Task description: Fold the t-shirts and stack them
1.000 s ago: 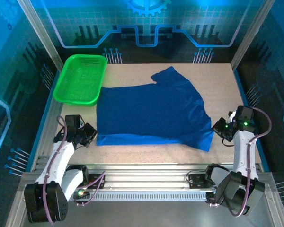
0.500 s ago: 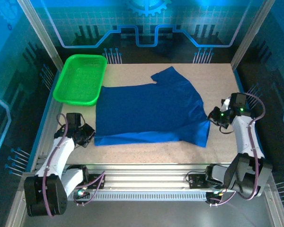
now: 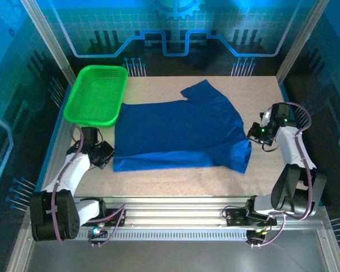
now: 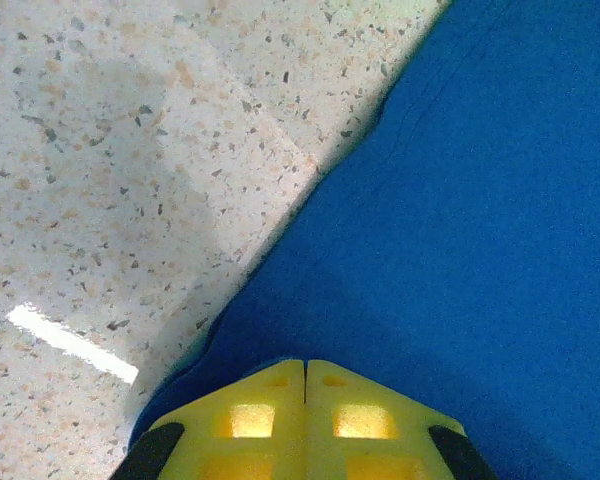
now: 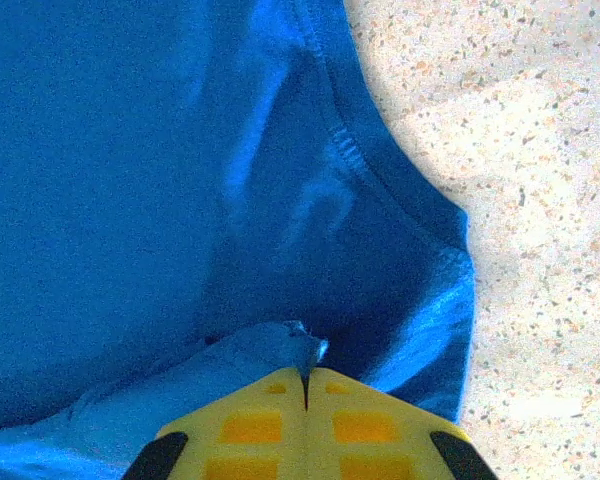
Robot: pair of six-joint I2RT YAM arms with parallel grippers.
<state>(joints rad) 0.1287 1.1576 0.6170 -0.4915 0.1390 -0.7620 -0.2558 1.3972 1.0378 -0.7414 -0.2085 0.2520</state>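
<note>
A long fold runs along the t-shirt's near edge. The left gripper moves outward and over the flat cloth near the basket (image 4: 380, 240) next and releases the t-shirt's end there.
A royal-blue t-shirt (image 3: 181, 127) lies spread across the middle of the table, plain side up, one sleeve (image 3: 205, 90) pointing to the back. My left gripper (image 3: 105, 154) is shut at the shirt's near left corner. In the left wrist view its yellow fingertips (image 4: 305, 362) meet over the blue cloth (image 4: 460, 230), whose edge runs under them. My right gripper (image 3: 254, 135) is shut on the near right corner. In the right wrist view a pinch of cloth sticks up between the closed tips (image 5: 305, 372), and a hemmed fold (image 5: 400, 210) lies beyond them.
A green plastic basket (image 3: 96, 93) stands at the back left, close to the shirt's far left corner. Bare speckled tabletop (image 3: 260, 96) shows at the back right and along the near edge. Frame posts stand at the back corners.
Both grippers have moved away from the near edge toward the back, carrying the shirt's near corners. The near hem has shifted back and the right corner has doubled over.
</note>
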